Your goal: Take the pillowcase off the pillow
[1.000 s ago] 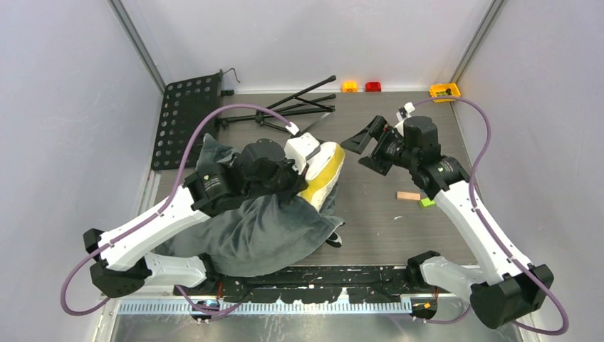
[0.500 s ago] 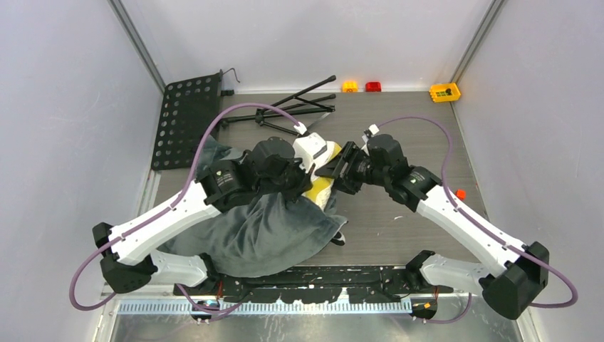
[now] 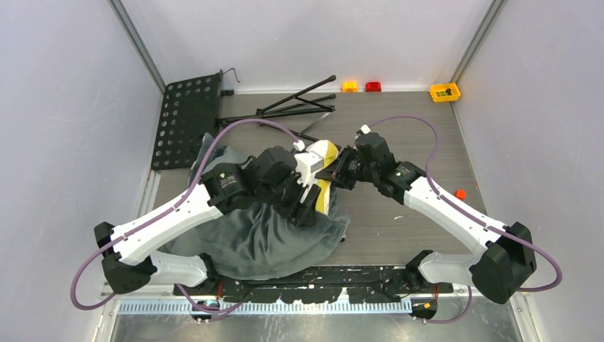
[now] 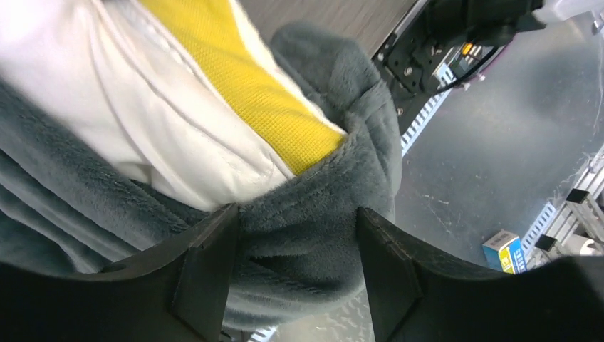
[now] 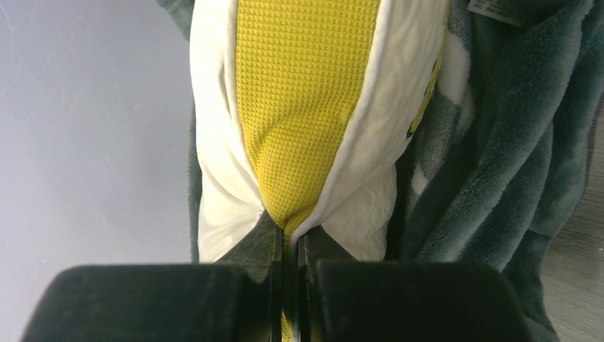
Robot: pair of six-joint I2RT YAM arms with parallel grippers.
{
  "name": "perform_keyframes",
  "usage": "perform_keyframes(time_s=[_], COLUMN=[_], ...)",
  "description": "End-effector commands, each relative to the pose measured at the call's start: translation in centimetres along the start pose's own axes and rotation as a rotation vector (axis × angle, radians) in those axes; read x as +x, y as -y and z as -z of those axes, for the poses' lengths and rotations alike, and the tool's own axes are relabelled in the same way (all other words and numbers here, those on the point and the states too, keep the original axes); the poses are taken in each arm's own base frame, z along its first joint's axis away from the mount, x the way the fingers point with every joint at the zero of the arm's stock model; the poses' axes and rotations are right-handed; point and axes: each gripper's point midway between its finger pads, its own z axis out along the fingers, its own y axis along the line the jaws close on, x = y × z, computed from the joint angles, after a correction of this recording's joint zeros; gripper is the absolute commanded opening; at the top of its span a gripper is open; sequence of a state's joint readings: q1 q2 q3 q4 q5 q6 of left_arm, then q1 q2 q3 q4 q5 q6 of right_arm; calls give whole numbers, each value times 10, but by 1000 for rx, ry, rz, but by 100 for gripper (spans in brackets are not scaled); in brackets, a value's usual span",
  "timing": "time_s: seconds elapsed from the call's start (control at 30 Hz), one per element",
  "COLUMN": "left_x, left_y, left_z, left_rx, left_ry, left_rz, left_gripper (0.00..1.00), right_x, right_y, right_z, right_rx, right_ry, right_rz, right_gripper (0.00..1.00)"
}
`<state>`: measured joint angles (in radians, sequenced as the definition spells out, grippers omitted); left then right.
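Note:
My right gripper pulls toward the right in the top view over the bare tabletop next and releases the band (image 5: 306, 92), since the pillowcase still wraps the pillow.
The dark grey-teal pillowcase (image 3: 249, 239) lies bunched under my left arm, still wrapped round most of the pillow. The white pillow (image 3: 326, 151) with its yellow band pokes out at the far right end. My left gripper (image 3: 306, 206) is open, and a thick fold of pillowcase rim (image 4: 313, 214) sits between its fingers (image 4: 206, 274). In the left wrist view the pillow (image 4: 171, 121) shows just above that rim. My right gripper (image 5: 290, 242) is shut on the pillow's yellow band (image 5: 306, 92), with pillowcase (image 5: 513, 157) to its right. In the top view my right gripper (image 3: 333, 173) meets the pillow's end.
A black perforated plate (image 3: 186, 117) and black stand legs (image 3: 295, 103) lie at the back left. Small orange (image 3: 350, 86), red (image 3: 373, 86) and yellow (image 3: 444, 90) bricks sit along the back wall. A small red piece (image 3: 460, 194) lies beside my right arm.
My right gripper swung left to the pillow's end and shut on the yellow band. My left gripper opened and moved nearer, down onto the pillowcase rim.

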<state>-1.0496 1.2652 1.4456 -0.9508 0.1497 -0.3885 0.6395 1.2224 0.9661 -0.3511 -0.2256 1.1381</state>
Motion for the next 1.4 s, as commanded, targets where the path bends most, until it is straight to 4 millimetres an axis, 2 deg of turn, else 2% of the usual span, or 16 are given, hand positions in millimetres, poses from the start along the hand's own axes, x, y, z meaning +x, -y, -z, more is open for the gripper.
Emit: perform_keyframes(time_s=[0.0,0.07,0.13,0.23,0.33,0.43,0.57,0.63,0.83,0.93,1.03,1.13,1.27,1.37], left_x=[28,35,43,61,90,114,135,147,194,209,209,204,181,162], left_y=[7,9,17,35,38,34,44,41,16,4,-14,-54,-89,-116], left_z=[4,0,-2,-1,-5,-9,-13,-17,-31,-38,-44,-41,-35,-24], left_rx=[64,80,119,202,216,212,281,283,205,153,33,-222,-380,-434], left_ry=[-26,-51,-95,-165,-256,-312,-329,-347,-472,-520,-532,-533,-456,-345], left_rz=[84,92,90,72,60,72,101,108,139,136,125,111,188,295], left_gripper=[65,62,50,49,46,33,13,6,4,4,3,0,0,0], right_x=[-19,-21,-26,-34,-47,-58,-72,-77,-102,-120,-139,-161,-197,-227], right_y=[-39,-41,-40,-35,-29,-29,-25,-23,-16,-14,-20,-26,-28,-15], right_z=[9,11,13,15,20,25,32,35,54,65,79,101,143,174], right_rx=[-124,-127,-121,-104,-100,-108,-112,-114,-132,-138,-161,-178,-171,-119], right_ry=[91,102,120,150,178,198,226,236,287,331,369,418,525,614], right_rz=[45,53,56,47,14,-5,-35,-48,-91,-114,-121,-115,-100,-106], right_gripper=[0,0,0,0,0,0,0,0,0,0,0,0,0,0])
